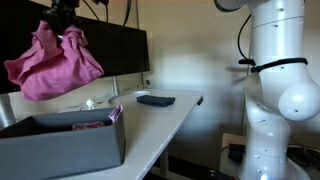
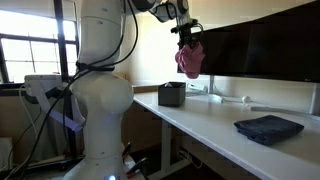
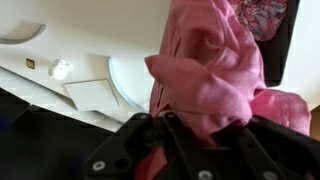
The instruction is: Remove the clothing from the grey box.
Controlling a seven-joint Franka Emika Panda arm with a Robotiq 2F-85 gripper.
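My gripper is above the grey box (image 1: 60, 142). It will swing toward the dark blue cloth, then lower and release the garment over the clear white desk between them.
My gripper (image 1: 63, 22) is shut on a pink garment (image 1: 55, 62) and holds it high above the grey box (image 1: 60, 142), which sits at the near end of the white desk. The garment hangs bunched below the fingers in both exterior views (image 2: 189, 60). In the wrist view the pink cloth (image 3: 205, 70) fills the frame between the black fingers (image 3: 185, 135). More patterned pink clothing (image 1: 95, 124) lies inside the grey box, also seen at the top right of the wrist view (image 3: 262, 15). The box appears small and dark in an exterior view (image 2: 171, 93).
A dark blue folded cloth (image 1: 155, 99) lies on the white desk (image 1: 165, 118), also in an exterior view (image 2: 268, 128). Large black monitors (image 1: 120, 48) stand along the back of the desk. The robot's white base (image 1: 275, 90) is beside the desk.
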